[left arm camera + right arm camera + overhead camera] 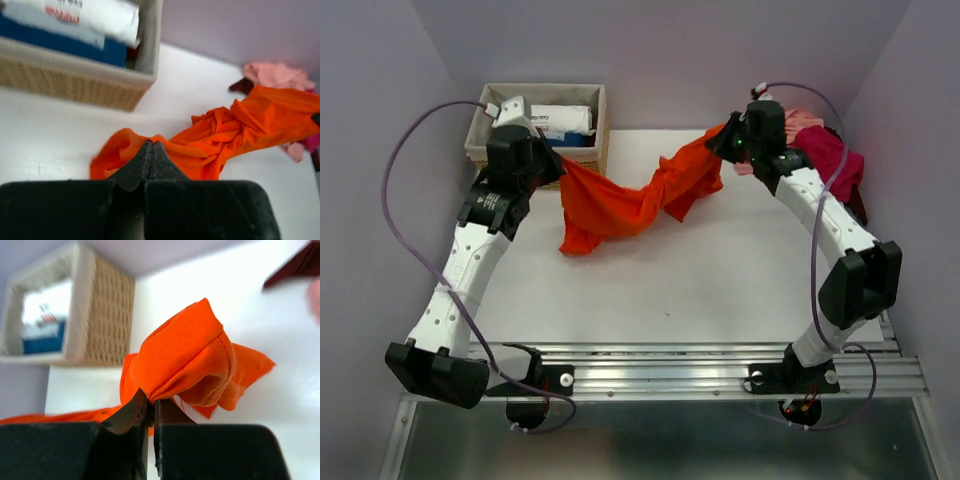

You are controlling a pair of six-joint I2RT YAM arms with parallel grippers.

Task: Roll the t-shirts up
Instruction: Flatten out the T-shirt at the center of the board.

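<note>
The shirt hangs bunched, so my right gripper will next go up, move away from the basket, then go down to release it over the bare tabletop by the pile.
A bright orange t-shirt (640, 200) hangs stretched and bunched between my two grippers above the white table (700, 280). My left gripper (560, 163) is shut on its left edge; the left wrist view shows the jaws (151, 145) closed on the orange cloth (240, 130). My right gripper (732, 135) is shut on the shirt's right end; in the right wrist view a fold of orange cloth (185, 355) bulges above the closed tips (151, 401). Salmon pink (800, 122), magenta (830, 155) and dark maroon shirts lie piled at the back right.
A woven wicker basket (585, 95) stands at the back left, holding white and blue folded items (560, 120). It is close to my left gripper. Purple walls enclose the table on three sides. A metal rail (700, 365) runs along the near edge.
</note>
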